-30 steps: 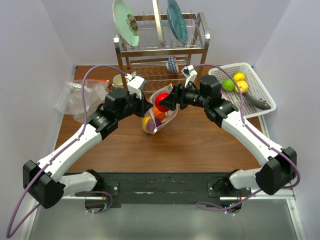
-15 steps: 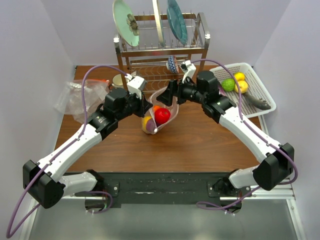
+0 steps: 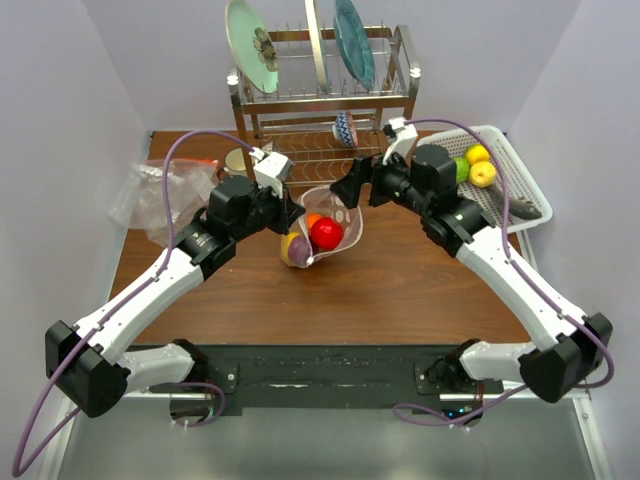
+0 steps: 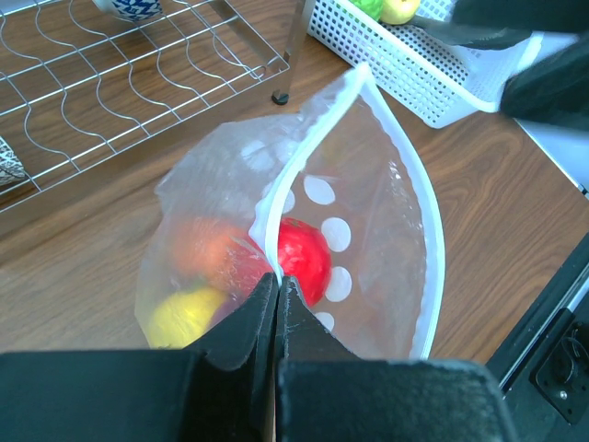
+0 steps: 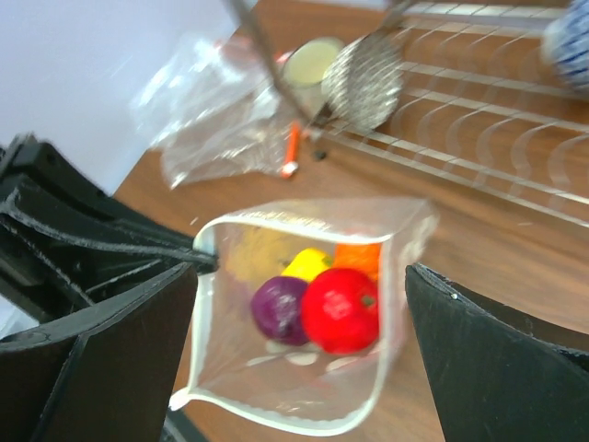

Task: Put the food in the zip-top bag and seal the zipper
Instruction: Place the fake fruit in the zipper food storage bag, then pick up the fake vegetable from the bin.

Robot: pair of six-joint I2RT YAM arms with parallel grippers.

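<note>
The eggplant in the basket lies below my right gripper, to its right in the top view, so my right gripper will move from the bag [image 3: 345, 228] down onto the eggplant next.
The dotted zip-top bag [image 3: 345, 228] stands open at mid-table with red [image 3: 326, 233], orange [image 3: 312, 218], yellow [image 3: 288, 248] and purple [image 3: 300, 250] food inside. My left gripper [image 3: 290, 213] is shut on the bag's zipper strip [image 4: 308, 143]; its jaws [image 4: 277, 279] pinch the near mouth edge. My right gripper [image 3: 347, 190] is open and empty, just above the bag's far right side. In the right wrist view its gripper [image 5: 302, 269] spans the open bag [image 5: 276, 396], with the red food [image 5: 340, 311] and purple food [image 5: 279, 308] below. A green round [image 3: 458, 168], two yellow rounds [image 3: 483, 173] and the eggplant [image 3: 520, 207] lie in the basket.
A white basket [image 3: 500, 140] sits at the back right. A metal dish rack [image 3: 322, 140] with plates stands behind the bag. Plain crumpled clear plastic [image 3: 160, 195] lies at the back left, with a small round cup [image 3: 237, 160] beside it.
The red food has dropped from the bag's mouth down into the bag. My right gripper has pulled back up and to the right, empty. The left gripper keeps its hold.
</note>
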